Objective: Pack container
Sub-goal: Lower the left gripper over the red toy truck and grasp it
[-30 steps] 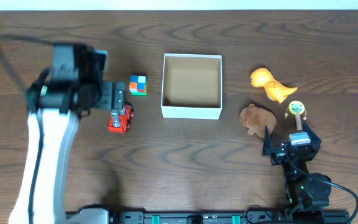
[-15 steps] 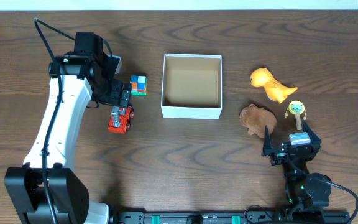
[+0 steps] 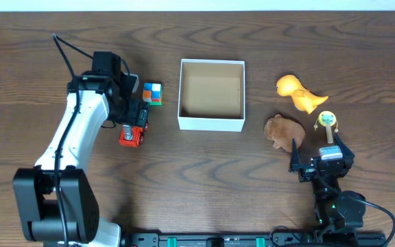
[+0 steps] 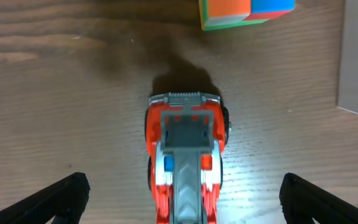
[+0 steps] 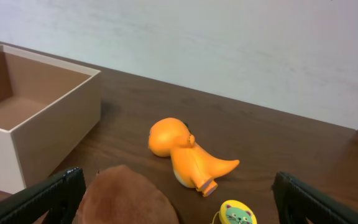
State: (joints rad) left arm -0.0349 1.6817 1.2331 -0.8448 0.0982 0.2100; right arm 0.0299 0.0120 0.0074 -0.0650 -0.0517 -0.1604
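Note:
The truck is below my left gripper, between the open fingers, so my left gripper will next go down around the red toy truck's body (image 3: 132,136) (image 4: 187,167) and close there.
The container (image 3: 211,122), a square white box with a tan-brown inside, stands empty at the table's middle; its corner shows in the right wrist view (image 5: 17,146). My left gripper (image 3: 134,115) is open, its fingers wide on either side of a red toy truck (image 3: 132,133) that lies on the table (image 4: 185,162). A multicoloured cube (image 3: 152,94) (image 4: 244,12) sits just beyond the truck. My right gripper (image 3: 319,162) is open and empty, near a brown plush (image 3: 284,130), an orange dinosaur (image 3: 299,92) and a small yellow cat toy (image 3: 327,121).
In the right wrist view the orange dinosaur (image 5: 188,155) lies on its side, the brown plush (image 5: 129,199) is close under the fingers, and the yellow cat toy (image 5: 238,214) is at the bottom edge. A pale wall runs behind the table.
My left arm has come almost straight down over the red truck, its fingers now on either side of it. The right arm and the toys have not moved.

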